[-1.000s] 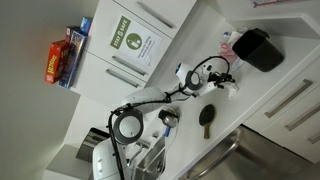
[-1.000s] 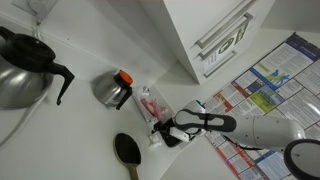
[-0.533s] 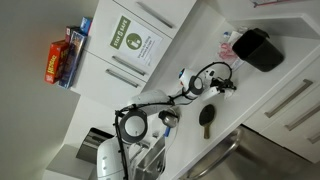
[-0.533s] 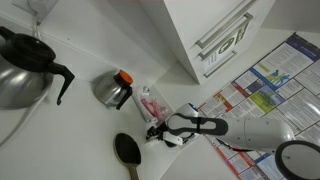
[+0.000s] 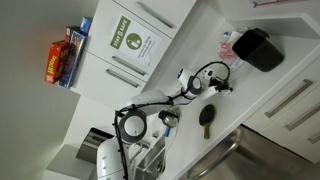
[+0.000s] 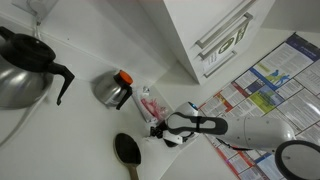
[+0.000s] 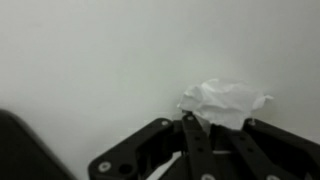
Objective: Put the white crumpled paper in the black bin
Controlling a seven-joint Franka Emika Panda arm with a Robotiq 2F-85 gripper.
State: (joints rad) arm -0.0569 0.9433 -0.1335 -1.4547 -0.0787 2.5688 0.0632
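Note:
I need to raise the pinched paper, move it sideways over the black container's opening [image 5: 250, 41] and release it next, as the container's rim stands above the counter.
The white crumpled paper [image 7: 226, 99] lies on the white counter, right at my fingertips in the wrist view. My gripper [image 7: 222, 122] is shut on its near edge, and the black fingers [image 7: 193, 132] pinch the paper from both sides. In both exterior views the gripper [image 5: 226, 86] [image 6: 157, 134] is low over the counter. A black container [image 5: 256, 48] stands beyond it at the counter's end. I cannot tell whether this is the black bin.
A black ping-pong paddle [image 6: 128, 150] [image 5: 207, 118] lies close beside the gripper. A pink packet [image 6: 150, 103], a metal thermos with an orange lid [image 6: 114, 89] and a silver metal pot with a black handle [image 6: 25, 65] stand further along. White cabinets [image 6: 215, 30] hang overhead.
The jaws have closed from wide open onto the paper. The gripper shifted slightly along the counter toward the paddle.

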